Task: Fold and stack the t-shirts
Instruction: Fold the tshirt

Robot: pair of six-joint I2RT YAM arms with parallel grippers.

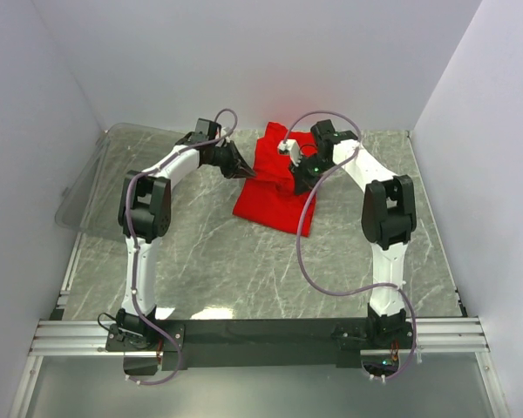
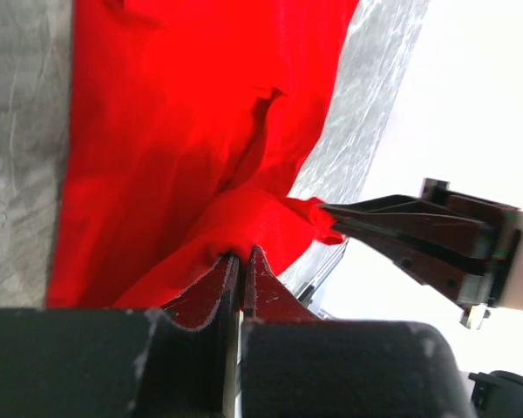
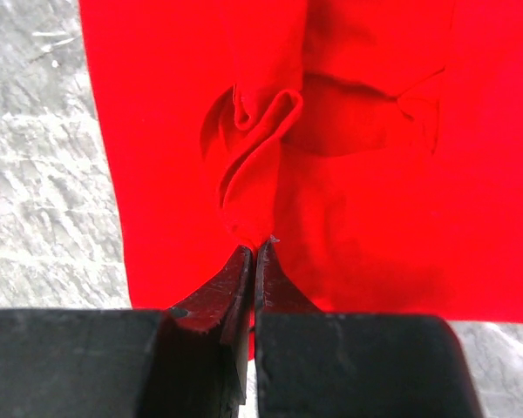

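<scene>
I should next move my left gripper slightly outward and let go of the pinched edge over the t-shirt's far part [image 1: 268, 160] [image 2: 200, 139], because the fold is still standing up.
One bright red t-shirt [image 1: 275, 187] lies partly folded at the back middle of the marble table. My left gripper [image 1: 247, 174] is at its left edge, shut on a pinch of the red cloth [image 2: 244, 222]. My right gripper [image 1: 298, 187] is over the shirt's right part, also shut on a raised fold of the t-shirt [image 3: 253, 165]. In the left wrist view the right gripper's fingers [image 2: 392, 228] hold the same bunched edge just to the right. In the right wrist view the t-shirt fills most of the picture, wrinkled above the jaws.
A clear plastic bin [image 1: 96, 178] sits at the table's left back corner. White walls close the back and both sides. Grey marble table [image 1: 244, 270] lies bare in front of the shirt. Purple cables loop off both arms.
</scene>
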